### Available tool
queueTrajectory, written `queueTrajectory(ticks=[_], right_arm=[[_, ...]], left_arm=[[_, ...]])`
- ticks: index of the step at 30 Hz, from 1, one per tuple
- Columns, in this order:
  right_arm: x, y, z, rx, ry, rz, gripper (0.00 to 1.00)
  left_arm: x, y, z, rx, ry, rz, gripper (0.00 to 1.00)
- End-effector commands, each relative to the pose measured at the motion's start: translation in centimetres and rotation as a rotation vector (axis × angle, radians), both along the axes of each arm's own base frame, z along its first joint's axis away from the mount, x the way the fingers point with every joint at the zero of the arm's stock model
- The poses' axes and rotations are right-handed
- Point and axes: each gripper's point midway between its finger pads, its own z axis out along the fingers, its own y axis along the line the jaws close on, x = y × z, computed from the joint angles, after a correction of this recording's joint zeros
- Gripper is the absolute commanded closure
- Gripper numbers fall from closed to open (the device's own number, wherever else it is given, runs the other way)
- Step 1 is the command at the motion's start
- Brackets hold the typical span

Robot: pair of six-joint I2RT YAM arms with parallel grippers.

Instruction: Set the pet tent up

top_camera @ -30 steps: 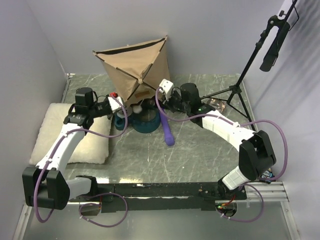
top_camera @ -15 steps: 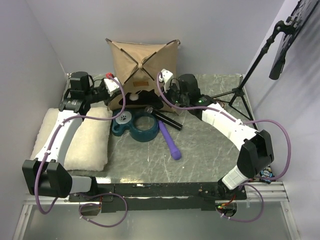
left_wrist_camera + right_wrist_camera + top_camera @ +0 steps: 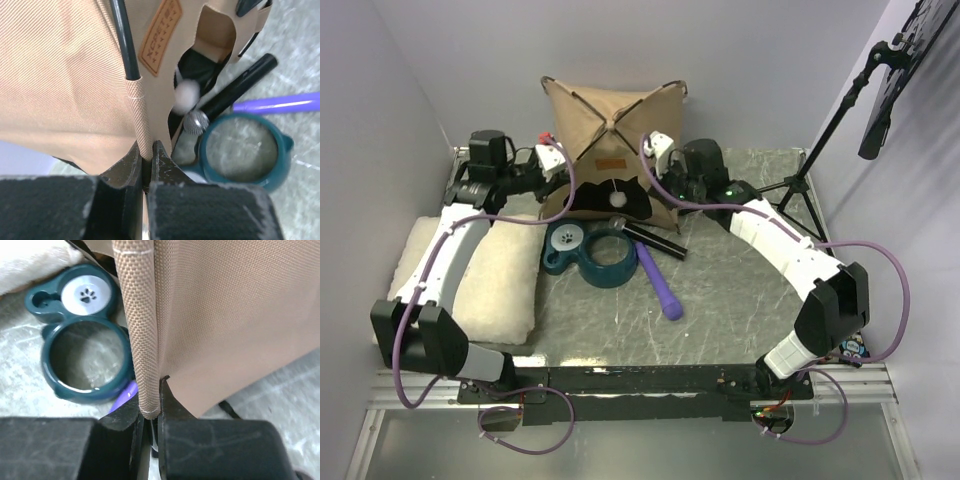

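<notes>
The tent (image 3: 610, 125) is still right up against the white cushion, so the right gripper should move the pinched corner seam a little toward the tripod and then let go of the seam.
The tan pet tent (image 3: 610, 125) stands at the back of the table, its dark poles crossing at the top, a brown label (image 3: 611, 167) above its arched doorway and a white pompom (image 3: 616, 198) hanging in it. My left gripper (image 3: 556, 192) is shut on the tent's left corner seam, and my right gripper (image 3: 666, 196) is shut on the right corner seam. In the left wrist view the gripper (image 3: 146, 150) pinches a woven tan edge of the tent (image 3: 65, 75) below a dark pole (image 3: 125, 40). In the right wrist view the gripper (image 3: 152, 405) pinches a rolled tan seam of the tent (image 3: 225, 305).
A teal double pet bowl (image 3: 595, 255) lies just in front of the tent, with a black rod (image 3: 655, 242) and a purple stick (image 3: 660, 285) beside it. A cream pillow (image 3: 490, 280) lies at the left. A black tripod (image 3: 810, 170) stands at the right.
The tent has turned from tilted on one corner to square, doorway facing front. Both grippers have moved up with its corners held.
</notes>
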Motion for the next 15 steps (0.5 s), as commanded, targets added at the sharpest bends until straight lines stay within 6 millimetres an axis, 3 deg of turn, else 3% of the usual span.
queueTrajectory(ticks=[1,5,8,12,15], right_arm=[[-1.6,-1.2,2.4,0.028,0.075,-0.024,1.00],[-3.2,-2.0,1.4,0.006,0.134,-0.019,1.00],[-3.4,-3.0,0.9,-0.021,0.132,-0.040,1.00],[-2.1,-4.7,1.4,-0.039,0.118,-0.095,1.00],[0.0,-6.3,2.8,-0.049,0.060,-0.141,1.00]], left_arm=[[-3.0,-4.1,1.8,-0.078,0.083,-0.154,0.99],[-4.8,-4.6,1.7,-0.075,0.142,-0.181,0.99],[-6.2,-5.1,1.3,-0.090,0.200,-0.206,0.99],[-6.8,-6.5,1.1,-0.112,0.219,-0.217,0.99],[-5.7,-8.1,1.7,-0.163,0.235,-0.188,0.99]])
